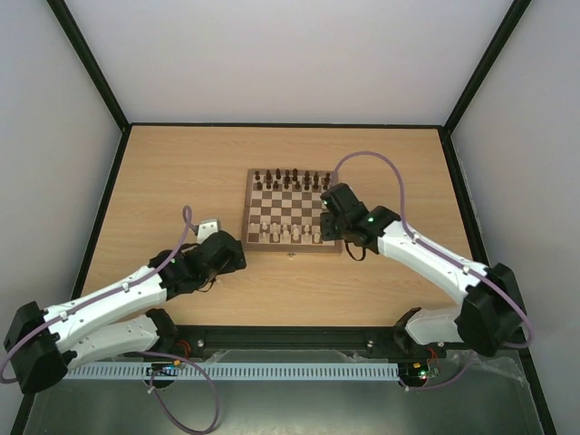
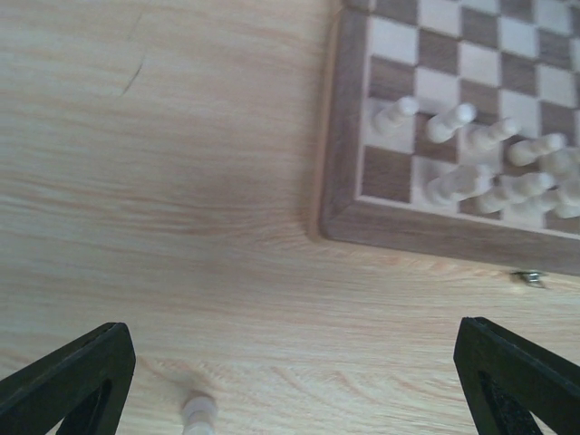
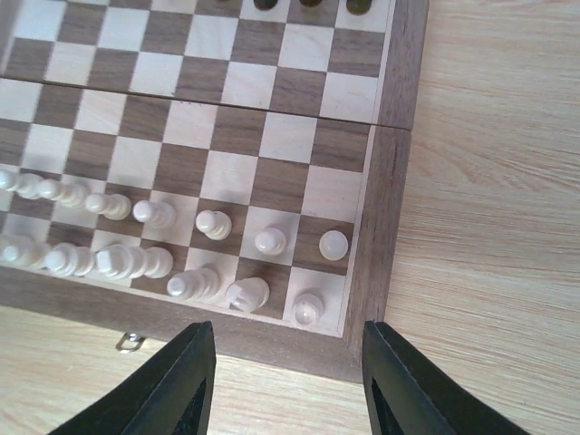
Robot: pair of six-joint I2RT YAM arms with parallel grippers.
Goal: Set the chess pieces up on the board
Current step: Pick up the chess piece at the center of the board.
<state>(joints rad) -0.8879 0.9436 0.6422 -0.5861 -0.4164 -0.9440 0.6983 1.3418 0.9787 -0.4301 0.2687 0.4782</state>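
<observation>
Next, my left gripper moves back and down around the loose pale piece (image 2: 199,410) and closes, because the board's near corner square nearest it is empty.
The board (image 1: 292,248) lies mid-table. Pale chess pieces (image 1: 285,234) stand in two rows along its near edge. In the right wrist view a pale piece (image 3: 308,308) stands on the near right corner square, with a knight (image 3: 246,294) beside it. My right gripper (image 3: 287,331) hovers open above that corner's border (image 3: 385,236), nothing between its fingers. My left gripper (image 2: 292,326) is wide open over bare table, left of the board's near left corner (image 2: 337,136). One loose pale piece (image 2: 198,412) lies on the table by its left finger.
Dark pieces (image 1: 290,178) fill the board's far two rows. A small metal clasp (image 3: 130,342) sticks out of the board's near edge. Black rails and grey walls border the wooden table (image 1: 163,181).
</observation>
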